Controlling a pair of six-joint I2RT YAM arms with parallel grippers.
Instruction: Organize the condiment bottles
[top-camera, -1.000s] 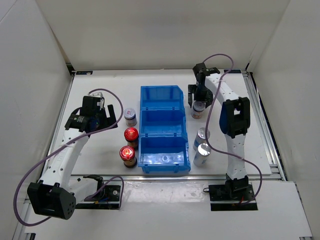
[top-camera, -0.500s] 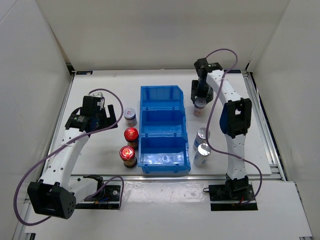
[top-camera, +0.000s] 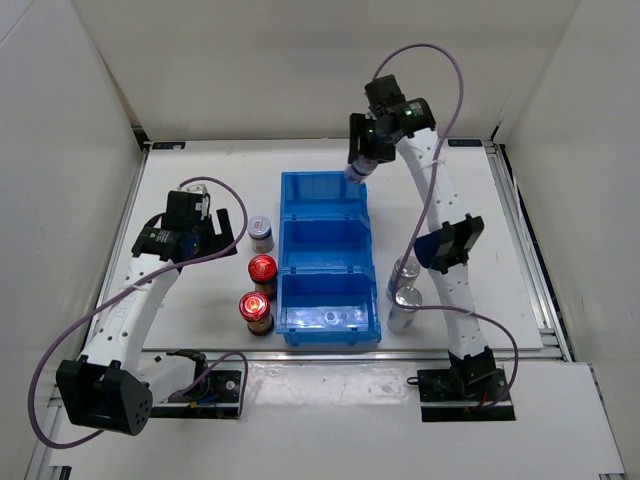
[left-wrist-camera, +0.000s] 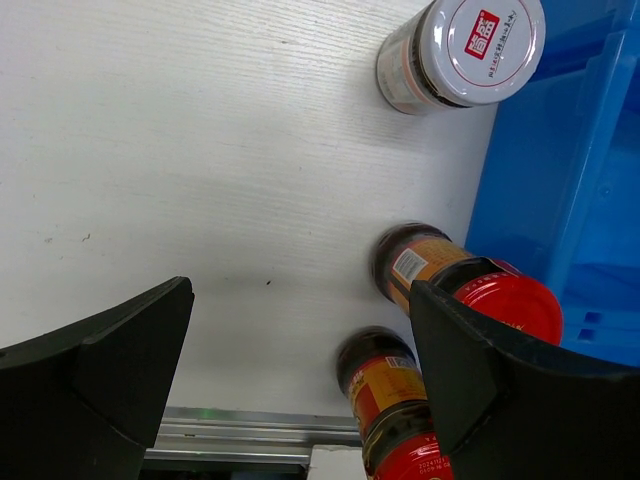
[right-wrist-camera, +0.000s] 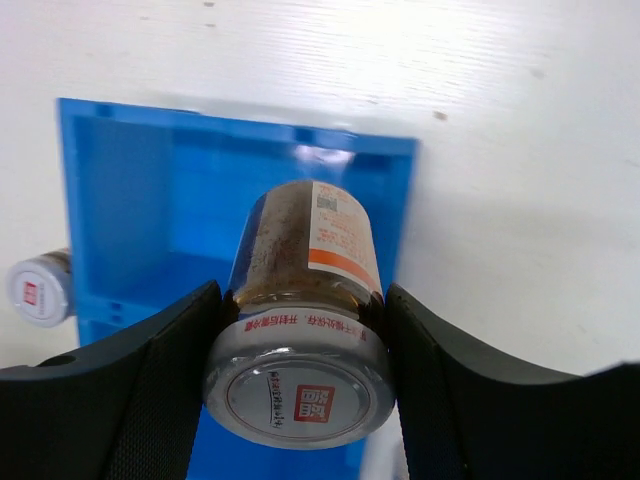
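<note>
The bin's far section (top-camera: 342, 198) (right-wrist-camera: 214, 222) is still empty, below and back from my right gripper. My right gripper should next move back, lower the short jar into that section and let go.
My right gripper (top-camera: 358, 168) is shut on a short jar with a grey, red-marked lid (right-wrist-camera: 310, 240) and holds it in the air over the far right corner of the blue bin (right-wrist-camera: 130, 200). My left gripper (left-wrist-camera: 300, 290) is open and empty above the table, left of the bin (top-camera: 284, 215). Below it stand a second grey-lidded jar (left-wrist-camera: 460, 50) and two dark red-capped bottles (left-wrist-camera: 460, 285) (left-wrist-camera: 395, 410). From above, that jar (top-camera: 260, 231) and the red caps (top-camera: 262, 268) (top-camera: 255, 307) line the bin's left side. Two silver-capped bottles (top-camera: 403, 272) (top-camera: 405, 305) stand right of the bin.
The bin's three compartments run from near to far in the middle of the table. White walls close in the table on three sides. A metal rail (left-wrist-camera: 240, 440) marks the near table edge.
My right arm has lifted the grey-lidded jar off the table right of the bin and carried it up and left to over the bin's far end. The left arm has not moved.
</note>
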